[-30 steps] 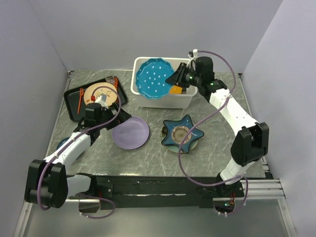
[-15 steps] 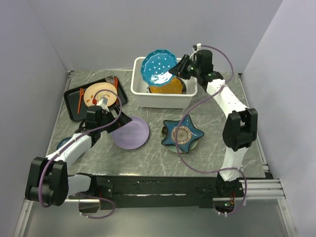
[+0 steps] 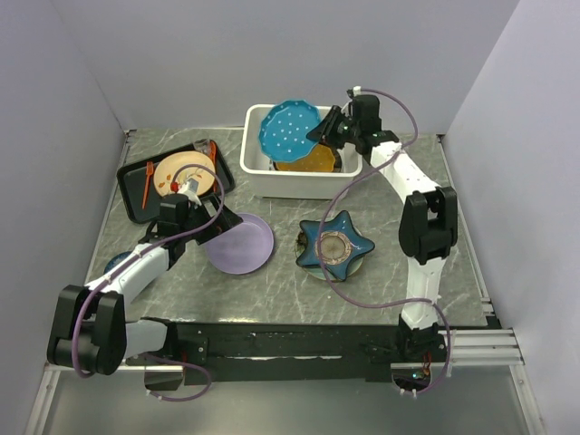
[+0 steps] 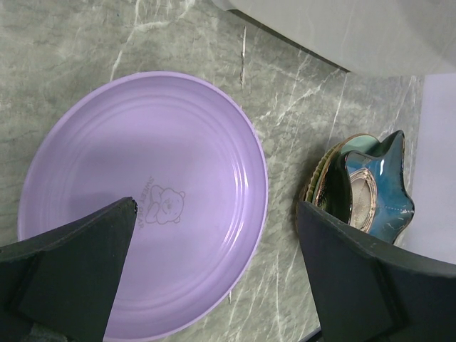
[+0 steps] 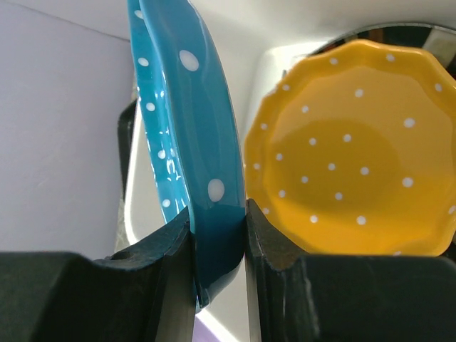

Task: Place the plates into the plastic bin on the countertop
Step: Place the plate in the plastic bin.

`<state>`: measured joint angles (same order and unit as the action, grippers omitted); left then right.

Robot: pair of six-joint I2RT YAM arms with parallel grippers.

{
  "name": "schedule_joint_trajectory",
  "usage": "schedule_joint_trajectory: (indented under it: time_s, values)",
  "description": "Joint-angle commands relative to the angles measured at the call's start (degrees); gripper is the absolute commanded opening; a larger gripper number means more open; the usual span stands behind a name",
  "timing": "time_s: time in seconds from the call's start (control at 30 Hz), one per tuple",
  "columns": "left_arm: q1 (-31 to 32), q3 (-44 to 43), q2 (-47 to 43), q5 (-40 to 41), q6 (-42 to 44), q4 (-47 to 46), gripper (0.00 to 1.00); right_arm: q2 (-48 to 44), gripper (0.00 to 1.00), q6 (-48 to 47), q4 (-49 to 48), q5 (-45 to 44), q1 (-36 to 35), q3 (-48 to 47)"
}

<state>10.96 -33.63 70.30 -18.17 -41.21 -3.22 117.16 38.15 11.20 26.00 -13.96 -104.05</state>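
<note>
The orange scalloped plate (image 3: 313, 162) (image 5: 349, 171) lies below inside the bin, so my right gripper will lower the tilted blue dotted plate onto it and release the blue plate's rim.
My right gripper (image 3: 323, 133) is shut on the rim of a blue dotted plate (image 3: 288, 127), which it holds moderately tilted, face up, over the back of the white plastic bin (image 3: 304, 187). In the right wrist view the fingers (image 5: 167, 249) pinch that plate (image 5: 203, 121) beside an orange scalloped plate (image 5: 349, 171), which lies in the bin (image 3: 305, 163). My left gripper (image 3: 205, 227) stands open low over a purple plate (image 3: 241, 245) on the countertop (image 3: 281, 290); its jaws (image 4: 215, 206) span the plate's (image 4: 142, 185) right edge. A navy star-shaped plate (image 3: 333, 243) tops a small stack.
A black tray (image 3: 136, 201) with a beige plate (image 3: 181, 172) and orange cutlery sits at the back left. A small blue bowl (image 3: 116, 263) lies by the left arm. The star plate (image 4: 370, 192) is close to the purple plate's right. Walls enclose three sides.
The right arm has swung back, and the blue dotted plate has moved down and back over the bin, uncovering the orange plate. The left gripper edged toward the purple plate.
</note>
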Motion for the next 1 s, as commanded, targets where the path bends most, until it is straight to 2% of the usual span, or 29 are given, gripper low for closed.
schedule_joint_trajectory:
  time_s: [0.0,0.97]
  values:
    - [-0.06,-1.7,0.1,-0.72,0.87,-1.7,0.99,-0.36,0.0,2.37,-8.65,2.74,0.24,-5.55]
    - [-0.06,-0.3,-2.19,0.24,1.22,-0.64,0.99,7.64,0.02,-2.29,-0.48,3.09,0.51,-6.96]
